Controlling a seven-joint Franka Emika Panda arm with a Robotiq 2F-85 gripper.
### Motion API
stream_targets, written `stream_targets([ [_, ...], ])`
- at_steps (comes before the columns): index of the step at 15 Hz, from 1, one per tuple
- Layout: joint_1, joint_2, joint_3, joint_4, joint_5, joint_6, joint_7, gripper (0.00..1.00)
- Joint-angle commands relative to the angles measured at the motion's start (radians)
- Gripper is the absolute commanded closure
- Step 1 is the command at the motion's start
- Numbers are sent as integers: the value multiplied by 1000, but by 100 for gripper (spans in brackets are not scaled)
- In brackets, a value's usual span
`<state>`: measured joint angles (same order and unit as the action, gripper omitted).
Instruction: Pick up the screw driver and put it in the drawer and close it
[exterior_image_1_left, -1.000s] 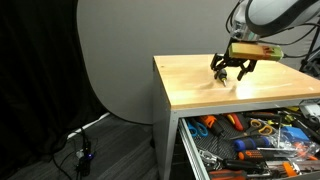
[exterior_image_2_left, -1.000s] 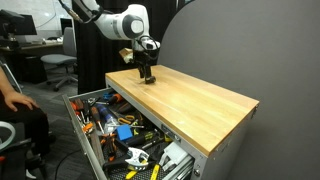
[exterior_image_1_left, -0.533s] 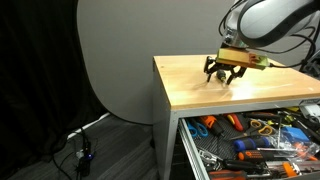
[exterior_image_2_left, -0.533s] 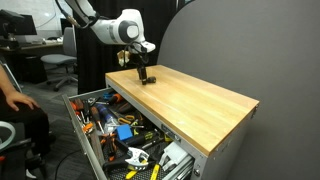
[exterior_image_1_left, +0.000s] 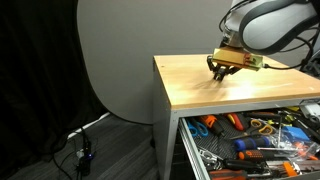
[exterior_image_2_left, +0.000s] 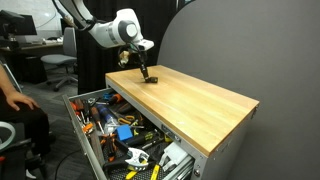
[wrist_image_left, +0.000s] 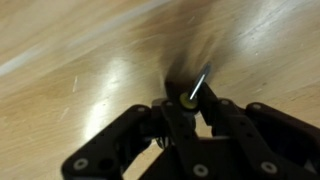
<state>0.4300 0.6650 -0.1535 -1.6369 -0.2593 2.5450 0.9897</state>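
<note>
The drawer is lower, so I will move my gripper up off the wood top next, past the wood top's edge and down to the open drawer to release the screw driver (wrist_image_left: 189, 98).
The wrist view shows my gripper (wrist_image_left: 188, 108) down on the wooden cabinet top (wrist_image_left: 80, 80), its black fingers (wrist_image_left: 222, 115) closed round the screw driver (wrist_image_left: 189, 98). The tool is a stubby black handle with a yellow spot and a thin metal shaft pointing up and right. In both exterior views the gripper (exterior_image_1_left: 222, 68) (exterior_image_2_left: 146, 75) stands at the far part of the wood top, and the tool's black handle shows at the fingertips. The drawer (exterior_image_1_left: 188, 148) (exterior_image_2_left: 84, 140) below the top is pulled open and full of tools.
Orange- and blue-handled tools (exterior_image_1_left: 240, 150) lie in the open drawer. A person's arm and leg (exterior_image_2_left: 14, 108) and an office chair (exterior_image_2_left: 60, 62) are beside the cabinet. Cables (exterior_image_1_left: 84, 152) lie on the floor by a grey round backdrop (exterior_image_1_left: 115, 60).
The jaws have closed from wide open onto the screw driver. The wrist has shifted a little along the far part of the top and tilted.
</note>
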Motion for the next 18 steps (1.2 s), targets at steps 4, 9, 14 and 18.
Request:
stream_targets([
  [4,37,-50,-50,-69,-86,38,154,86],
  [9,42,-203,-74,-228,-175,-6,221,86],
  [14,-9,-402,-34,-483,-244,-26,304,86],
  [18,-79,-508,34,-689,-199,-27,339,87],
])
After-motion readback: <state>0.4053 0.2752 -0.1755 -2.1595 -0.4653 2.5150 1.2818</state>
